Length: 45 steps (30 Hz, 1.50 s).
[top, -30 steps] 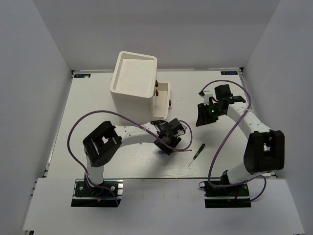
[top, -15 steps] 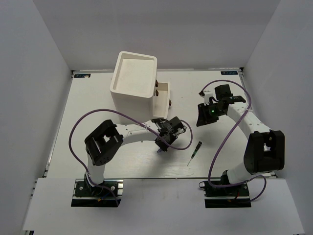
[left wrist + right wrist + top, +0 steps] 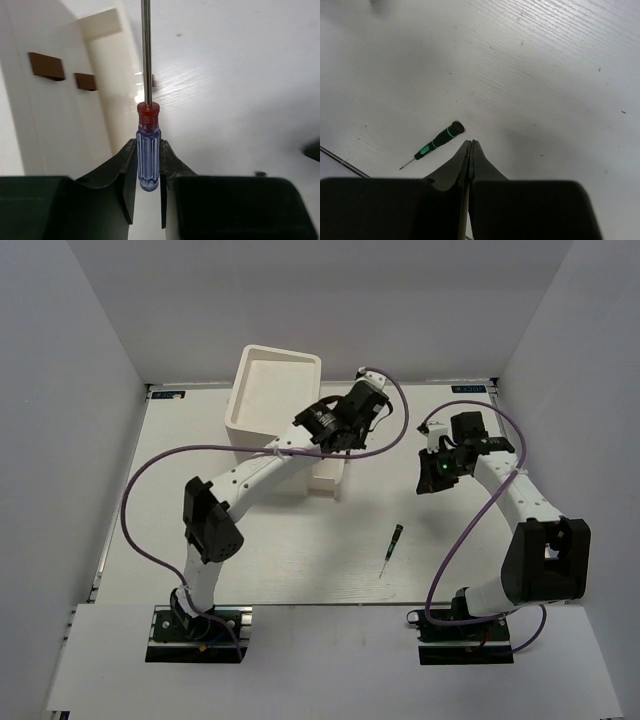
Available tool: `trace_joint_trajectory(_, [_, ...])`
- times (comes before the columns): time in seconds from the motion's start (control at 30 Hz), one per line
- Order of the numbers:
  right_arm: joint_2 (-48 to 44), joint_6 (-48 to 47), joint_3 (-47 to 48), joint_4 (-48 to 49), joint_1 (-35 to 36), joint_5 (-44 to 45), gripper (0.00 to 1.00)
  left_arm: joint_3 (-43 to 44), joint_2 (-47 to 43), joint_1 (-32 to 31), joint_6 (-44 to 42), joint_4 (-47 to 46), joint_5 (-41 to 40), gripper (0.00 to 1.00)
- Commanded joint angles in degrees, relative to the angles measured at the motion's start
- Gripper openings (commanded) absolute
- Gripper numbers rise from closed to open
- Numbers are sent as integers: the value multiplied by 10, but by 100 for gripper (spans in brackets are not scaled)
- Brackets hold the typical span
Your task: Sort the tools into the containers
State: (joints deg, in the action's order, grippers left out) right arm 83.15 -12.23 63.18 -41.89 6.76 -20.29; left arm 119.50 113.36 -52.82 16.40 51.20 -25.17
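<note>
The screwdriver's stem still shows across the drawer's outer side, so the left gripper should move toward the front of the cabinet and down into the pulled-out drawer point(image 3: 330, 478).
My left gripper point(image 3: 148, 145) is shut on a thin screwdriver with a blue handle and red collar point(image 3: 148, 159), its steel shaft pointing away from me. In the top view the left gripper point(image 3: 324, 431) hangs beside the tall white cabinet point(image 3: 272, 408), above its pulled-out drawer point(image 3: 330, 478). Two dark knobs point(image 3: 46, 65) show on the cabinet front in the left wrist view. A thin black screwdriver with green bands point(image 3: 392, 549) lies on the table; it also shows in the right wrist view point(image 3: 437, 142). My right gripper point(image 3: 471, 143) is shut and empty, raised over the table point(image 3: 437, 472).
White walls close the table on three sides. The left arm's purple cable point(image 3: 160, 475) loops over the left half of the table. The cabinet's recessed top point(image 3: 280, 380) holds nothing that I can see.
My left arm has lifted from the table's middle and swung far back to the cabinet's right side, carrying the blue screwdriver. My right gripper has shifted slightly right.
</note>
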Motion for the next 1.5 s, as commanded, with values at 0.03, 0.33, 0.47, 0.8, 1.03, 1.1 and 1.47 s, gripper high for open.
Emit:
trace_joint_trajectory(0.03, [-25,-10,-5,-4,-12,-5,0,34,84,33,13,78,-70,0])
trace_joint_trajectory(0.33, [-22,-10,-7,-4,-20,-31,0,59,129,65,-22,66,-98,1])
trace_joint_trajectory(0.47, [-19,-17,-7,-8,-22,-39,13,64,143,70,-27,61,-93,21])
trace_joint_trajectory(0.8, [0,-252,-2,-73,-23,-225,61,95,144,70,-43,45,-43,56])
trace_joint_trajectory(1.03, [-3,-974,-46,-287,-9,-380,61,62,23,52,-65,-40,104,5])
trace_joint_trajectory(1.1, [30,-1124,-45,-294,10,-356,58,-6,-71,52,-30,-64,96,5])
trace_joint_trajectory(1.47, [180,-1412,54,-355,97,-258,64,-308,-481,68,118,33,-80,68])
